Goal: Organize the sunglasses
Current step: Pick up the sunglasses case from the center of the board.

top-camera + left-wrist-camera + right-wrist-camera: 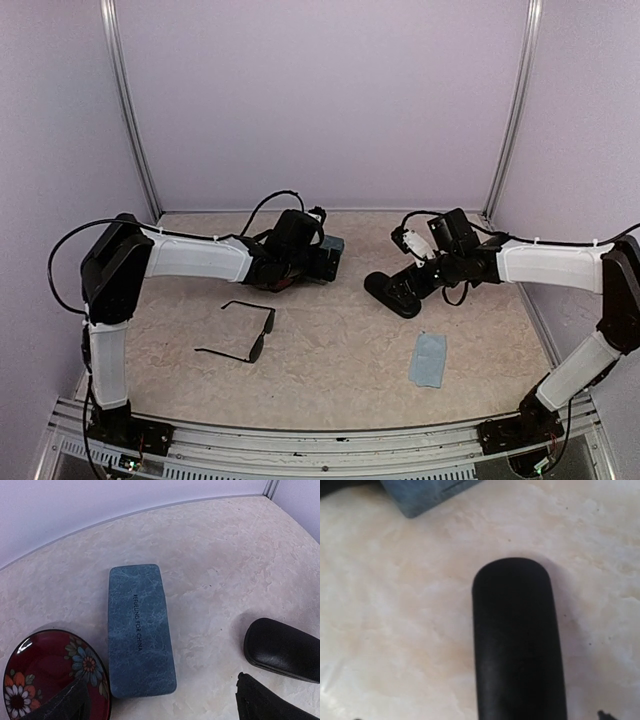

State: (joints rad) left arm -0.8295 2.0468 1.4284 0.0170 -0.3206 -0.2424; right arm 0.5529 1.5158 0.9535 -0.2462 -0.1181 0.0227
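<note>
The left gripper moves down onto the blue-grey rectangular case's near half next, one finger beside each long side, since the case lies below its open fingers.
The sunglasses with the thin black frame (245, 331) lie unfolded on the table, left of centre and in front of my left arm. The reddish-brown pair is not visible. My left gripper (316, 258) is open and empty. It hovers low at the near end of the blue-grey rectangular case (140, 631), with its fingers (270, 700) spread wide. My right gripper (415, 280) is open and hovers just above the black oval case (517, 645). Only the very tips of its fingers show, one on either side of the case.
A dark red round thing with a flower print (50, 672) lies beside the blue-grey case, under my left finger. The black oval case (282, 647) is to its right. A blue-grey cloth (428, 360) lies front right. Walls close in the back and sides.
</note>
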